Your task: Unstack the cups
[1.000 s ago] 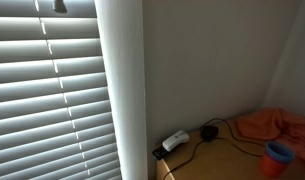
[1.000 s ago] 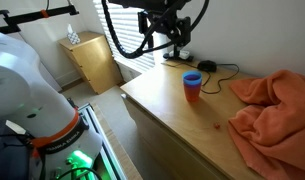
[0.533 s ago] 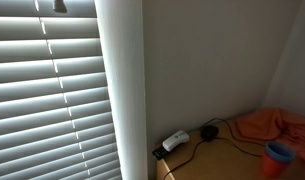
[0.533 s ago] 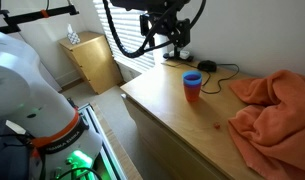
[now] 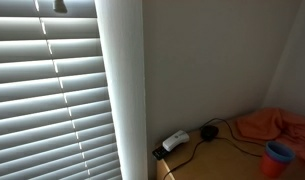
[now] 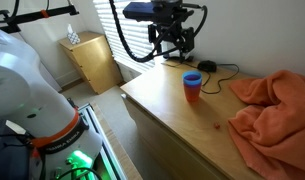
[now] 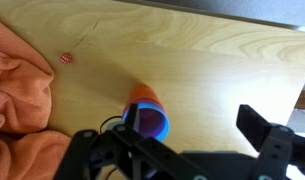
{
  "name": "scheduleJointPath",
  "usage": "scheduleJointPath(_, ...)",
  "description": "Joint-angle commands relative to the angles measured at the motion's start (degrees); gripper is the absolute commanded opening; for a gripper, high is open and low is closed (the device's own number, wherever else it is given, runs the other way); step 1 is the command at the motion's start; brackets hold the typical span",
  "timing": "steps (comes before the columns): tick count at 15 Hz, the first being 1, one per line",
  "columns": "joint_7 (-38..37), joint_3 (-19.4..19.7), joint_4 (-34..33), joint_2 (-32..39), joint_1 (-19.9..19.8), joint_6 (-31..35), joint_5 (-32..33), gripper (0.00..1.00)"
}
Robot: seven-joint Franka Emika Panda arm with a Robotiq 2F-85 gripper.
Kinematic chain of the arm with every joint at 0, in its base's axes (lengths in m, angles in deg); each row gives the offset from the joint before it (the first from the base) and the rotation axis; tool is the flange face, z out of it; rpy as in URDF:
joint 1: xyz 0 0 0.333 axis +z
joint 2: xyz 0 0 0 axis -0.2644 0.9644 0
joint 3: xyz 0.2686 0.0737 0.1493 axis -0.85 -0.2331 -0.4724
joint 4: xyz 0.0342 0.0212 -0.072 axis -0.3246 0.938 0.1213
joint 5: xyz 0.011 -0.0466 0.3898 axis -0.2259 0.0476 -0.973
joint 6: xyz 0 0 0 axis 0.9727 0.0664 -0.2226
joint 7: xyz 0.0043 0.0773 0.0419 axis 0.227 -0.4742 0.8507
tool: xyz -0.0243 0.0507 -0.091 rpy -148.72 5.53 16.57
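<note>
My spread fingers are higher than the blue cup's open top, which faces up, but not yet over it, so my gripper needs to go outward and down toward it next, with one finger inside and one outside the blue cup's left rim.
The stacked cups (image 6: 193, 85) stand upright on the wooden table: a blue cup nested inside an orange one. They also show at the right edge of an exterior view (image 5: 279, 158) and in the wrist view (image 7: 148, 113), seen from above. My gripper (image 6: 172, 45) hangs open and empty in the air above and behind the cups, nearer the window. In the wrist view its fingers (image 7: 177, 145) spread wide, with the cups by the left finger.
A crumpled orange cloth (image 6: 272, 105) covers the table's right part and shows in the wrist view (image 7: 22, 95). A black cable and puck (image 6: 206, 66) and a white adapter (image 5: 175, 141) lie near the wall. A small red die (image 7: 64, 60) lies on the wood. A wooden cabinet (image 6: 92, 60) stands by the blinds.
The arm has shifted: the gripper now sits slightly right and lower than before, nearer above the cups. The cups and cloth have not moved.
</note>
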Motion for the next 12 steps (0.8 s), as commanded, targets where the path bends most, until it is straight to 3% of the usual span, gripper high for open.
scheduleJointPath(1, 0.2, -0.5, -0.1, -0.1, -0.5, -0.1, -0.3, 1.00)
scheduleJointPath(6, -0.5, 0.3, -1.9, 4.8, 1.1, 1.3, -6.3, 1.00)
scheduleJointPath(12, -3.7, -1.5, -5.5, 13.9, 0.5, 6.8, -10.4, 1.00)
